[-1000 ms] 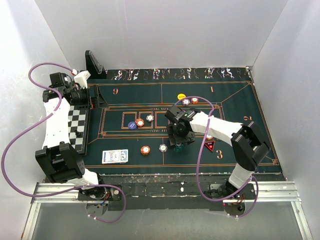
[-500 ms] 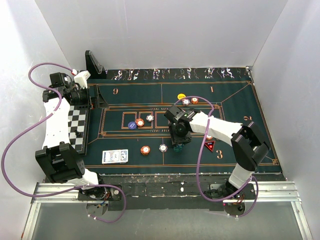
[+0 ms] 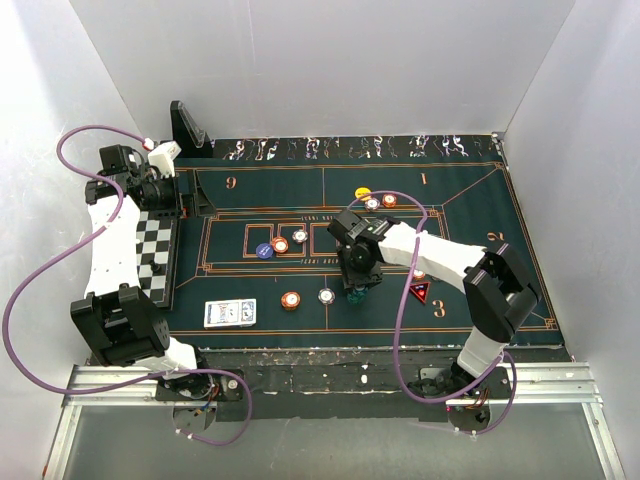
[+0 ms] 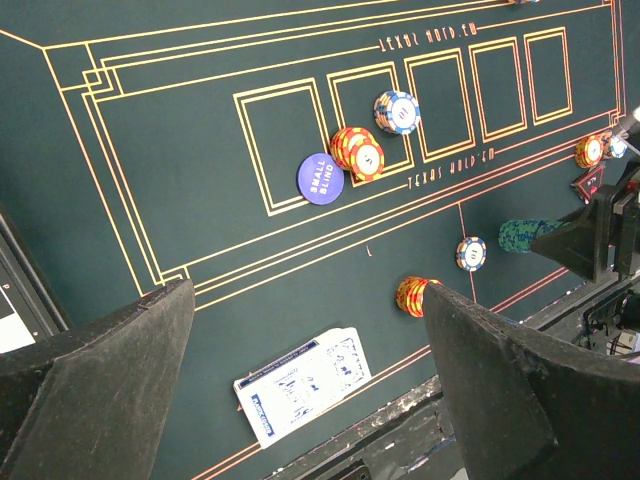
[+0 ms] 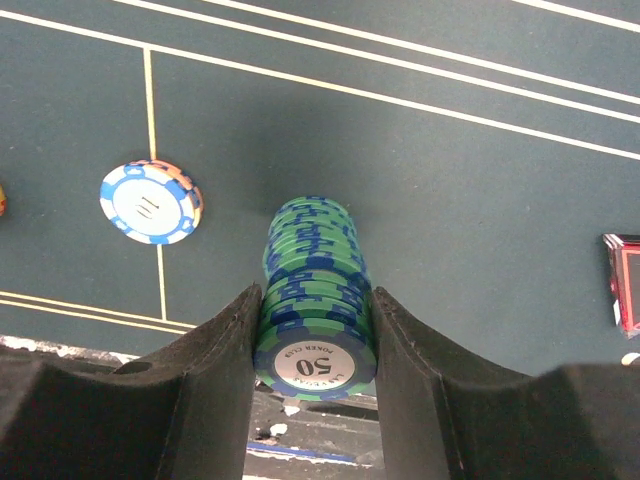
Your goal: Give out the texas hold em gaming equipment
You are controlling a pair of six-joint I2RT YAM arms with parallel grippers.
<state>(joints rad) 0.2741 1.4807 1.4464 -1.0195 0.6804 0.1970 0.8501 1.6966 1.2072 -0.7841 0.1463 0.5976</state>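
Note:
I will lift my right gripper outward past the white-and-blue chip next, then lower it beside the mid-mat orange stack, where the mat is empty on its near side (image 3: 284,262).
My right gripper (image 3: 357,288) (image 5: 312,345) is shut on a tall stack of green-and-blue chips (image 5: 312,285) (image 3: 357,295) near the mat's front edge, with both fingers pressed on the stack's sides. A white-and-blue chip (image 5: 150,202) (image 3: 326,296) lies just left of it, and the red triangular marker (image 3: 419,293) (image 5: 625,282) lies to the right. The blue-backed card deck (image 3: 229,313) (image 4: 303,383) and an orange chip stack (image 3: 290,300) (image 4: 412,295) sit at front left. My left gripper (image 3: 185,195) (image 4: 300,370) hangs open high over the mat's left end, holding nothing.
The blue small-blind disc (image 4: 320,176), an orange stack (image 4: 358,152) and a white stack (image 4: 396,110) stand mid-mat. A yellow disc (image 3: 363,192) and two chips (image 3: 380,202) lie further back. The chequered board (image 3: 155,250) flanks the green mat (image 3: 470,200) on the left.
The right gripper's jaws have closed in on the green-and-blue chip stack, and the wrist has shifted slightly left. The left arm has not moved.

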